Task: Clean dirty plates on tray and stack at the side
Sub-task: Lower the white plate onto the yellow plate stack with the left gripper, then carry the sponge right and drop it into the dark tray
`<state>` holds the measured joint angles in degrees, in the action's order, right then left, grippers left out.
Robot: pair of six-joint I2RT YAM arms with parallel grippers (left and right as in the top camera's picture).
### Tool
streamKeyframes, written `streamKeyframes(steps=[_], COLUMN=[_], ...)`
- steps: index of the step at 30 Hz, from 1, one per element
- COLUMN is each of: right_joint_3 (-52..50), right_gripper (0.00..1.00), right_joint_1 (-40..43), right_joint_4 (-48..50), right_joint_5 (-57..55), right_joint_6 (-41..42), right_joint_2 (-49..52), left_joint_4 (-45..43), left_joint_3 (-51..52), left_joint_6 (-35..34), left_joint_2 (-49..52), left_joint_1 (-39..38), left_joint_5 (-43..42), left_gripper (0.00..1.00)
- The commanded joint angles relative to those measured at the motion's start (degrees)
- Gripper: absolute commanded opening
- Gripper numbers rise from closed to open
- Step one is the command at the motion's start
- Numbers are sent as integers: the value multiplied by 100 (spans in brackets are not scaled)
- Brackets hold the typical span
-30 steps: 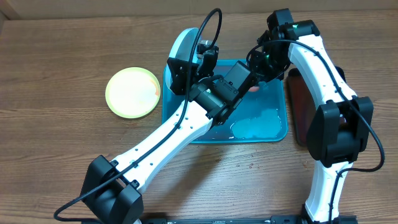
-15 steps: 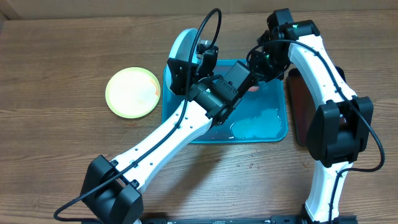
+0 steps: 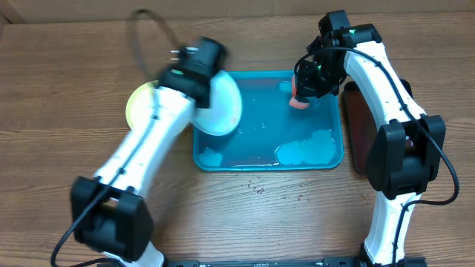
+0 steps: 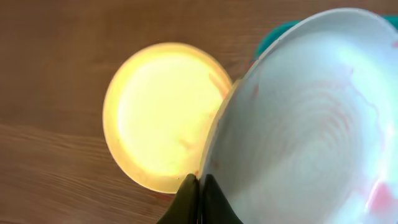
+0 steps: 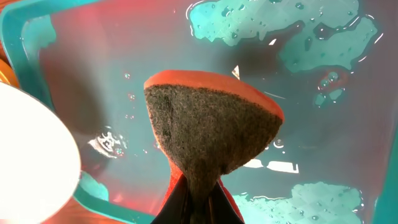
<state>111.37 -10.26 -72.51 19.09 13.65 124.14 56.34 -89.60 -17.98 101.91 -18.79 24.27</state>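
My left gripper should next go down toward the left in the overhead view and release the blue plate [image 4: 305, 124], because the yellow-green plate [image 4: 166, 118] is below the gripper on that side.
My left gripper [image 4: 200, 180] is shut on the rim of a pale blue plate [image 4: 305, 124] with faint red smears. It holds the plate tilted over the left edge of the teal tray [image 3: 338, 159], as the overhead view [image 3: 223, 104] shows. A yellow-green plate [image 3: 141, 111] lies on the table left of the tray, just beyond the held plate [image 4: 161, 118]. My right gripper [image 5: 196, 186] is shut on an orange sponge with a dark scouring face [image 5: 211, 130], held above the tray's far right part [image 3: 299, 102]. A third plate is out of view.
The tray holds soapy water with foam patches [image 3: 304, 152] near its front right. A dark brown tray [image 3: 352, 126] lies right of the teal one, under my right arm. Water drops [image 3: 260, 187] lie on the wood in front of the tray.
My left arm has swung left from the tray's middle, carrying the pale blue plate to the tray's left edge next to the yellow-green plate. The right arm and sponge have stayed put.
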Motion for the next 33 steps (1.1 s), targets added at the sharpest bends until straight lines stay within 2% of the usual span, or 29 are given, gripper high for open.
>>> streamKeyframes(steps=[1,7,13,21,30,31,33], right_joint_3=[120,120,120,120,120,120,120], right_gripper=[4,4,4,4,4,4,4], right_joint_1=[-11,-11,-11,-11,-11,-11,-11], right_joint_4=[22,24,28,39,37,35,37], right_joint_5=[0,2,0,0,2,0,0], right_joint_6=[-22,-22,-22,-22,-22,-22,-22], right_joint_2=[-188,-188,-188,-188,-188,-188,-188], left_joint_4=[2,-4,-203,-1335,-2179,-2232,-2262], left_joint_3=[-50,0,476,1652,2146,2146,2146], left_joint_6=[225,389,382,363,363,363,363], left_joint_2=[-42,-17,0,0,0,0,0], left_joint_1=[1043,2444,3366,3685,3622,3622,3622], left_joint_5=[-2083,-2881,-3038,-3187,-3226,-3228,-3228], left_gripper=[4,4,4,4,4,10,32])
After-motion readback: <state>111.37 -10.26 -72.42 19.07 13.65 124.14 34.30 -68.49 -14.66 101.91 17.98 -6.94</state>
